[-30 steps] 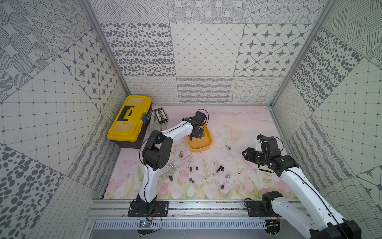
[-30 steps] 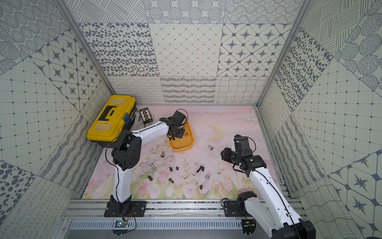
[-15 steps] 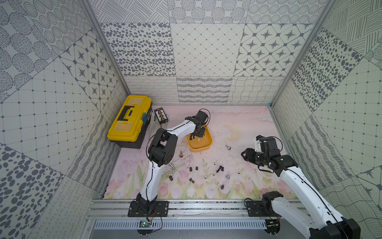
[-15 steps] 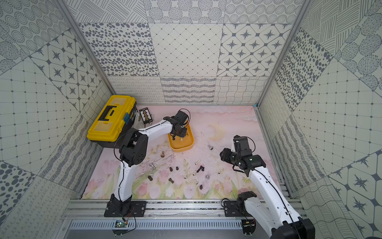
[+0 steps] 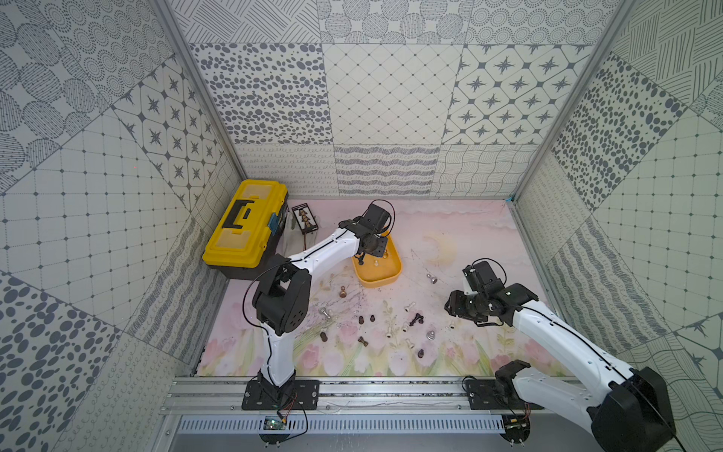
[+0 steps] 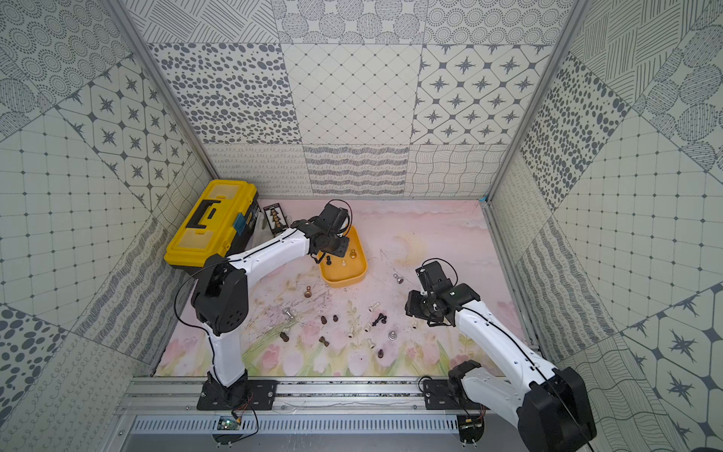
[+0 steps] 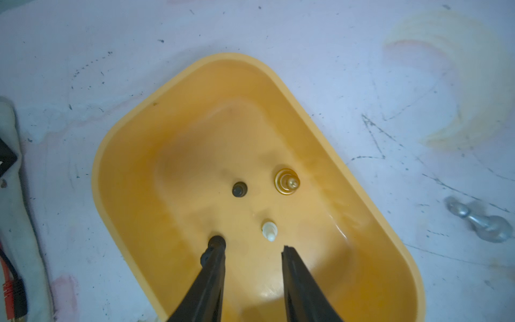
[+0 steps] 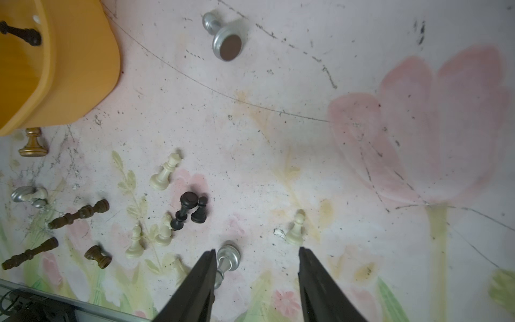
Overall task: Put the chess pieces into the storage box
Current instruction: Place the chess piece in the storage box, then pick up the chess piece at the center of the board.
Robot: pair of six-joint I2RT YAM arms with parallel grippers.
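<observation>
The open right gripper lowers onto the white pawn's body [image 5: 452, 326] and closes on it next, since the pawn lies clear of the other pieces, outside the box [image 5: 381, 276].
The orange-yellow storage box [image 5: 381, 276] [image 6: 344, 278] sits mid-mat. My left gripper [image 7: 252, 248] hangs open above it, nothing between its fingers. A dark chess piece [image 7: 216, 241] stands in the box at one fingertip; another dark piece [image 7: 239, 189], a gold one [image 7: 287, 181] and a white one [image 7: 269, 230] also stand in the box [image 7: 122, 172]. Several chess pieces lie scattered on the mat in both top views. My right gripper [image 8: 256, 251] [image 5: 454, 307] hovers open above the mat, a silver piece [image 8: 228, 259] by one finger and a white pawn [image 8: 296, 228] just beyond the other.
A large yellow-and-black toolbox [image 5: 246, 223] stands at the back left, with a small black case [image 5: 305, 219] beside it. A silver piece [image 5: 431, 279] lies right of the box, a gold one [image 5: 343, 292] in front of it. Patterned walls close three sides.
My left gripper has opened over the storage box and a dark piece now stands in it. The left elbow swung a little left. The right gripper widened slightly and moved left and toward the front.
</observation>
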